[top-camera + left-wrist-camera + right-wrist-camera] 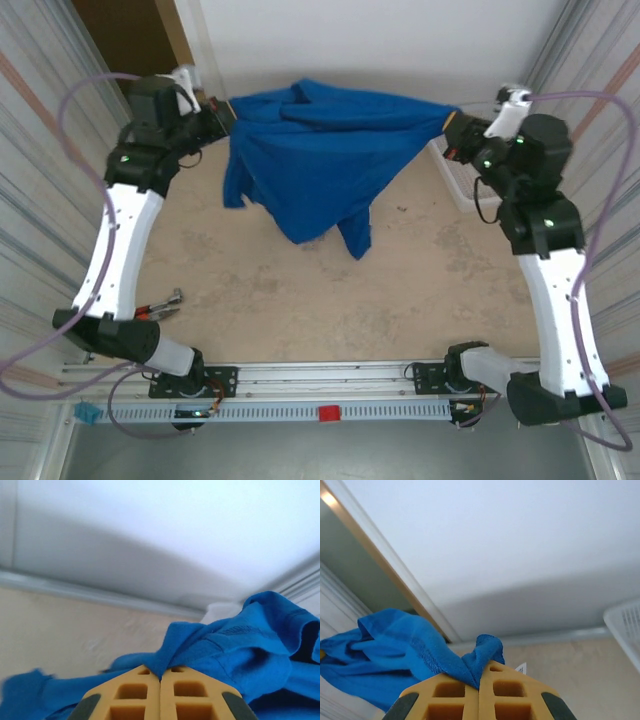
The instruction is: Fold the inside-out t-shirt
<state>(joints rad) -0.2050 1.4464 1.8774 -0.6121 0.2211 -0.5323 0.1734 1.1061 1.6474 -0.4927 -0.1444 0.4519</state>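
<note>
The robot's left gripper needs to pull the end of the hanging shirt down and back next, to release it on the bare tabletop, which is below the left gripper and back toward the robot's base.
The royal-blue t-shirt [320, 160] hangs stretched in the air between my two grippers at the far side of the table, its lower folds dangling towards the tabletop. My left gripper [226, 112] is shut on the shirt's left end; up close, its yellow jaws [160, 677] pinch a fold of the blue cloth [240, 650]. On the other end my right gripper [452, 128] is shut too, and the wrist view has cloth [405, 650] bunched between the closed jaws of that gripper [480, 680].
A white lattice basket [458, 180] stands at the right wall, beneath the right arm; its rim [625, 625] lies at the right edge of the right wrist view. A small red-handled tool [160, 303] lies near the left arm's base. Walls close in on both sides.
</note>
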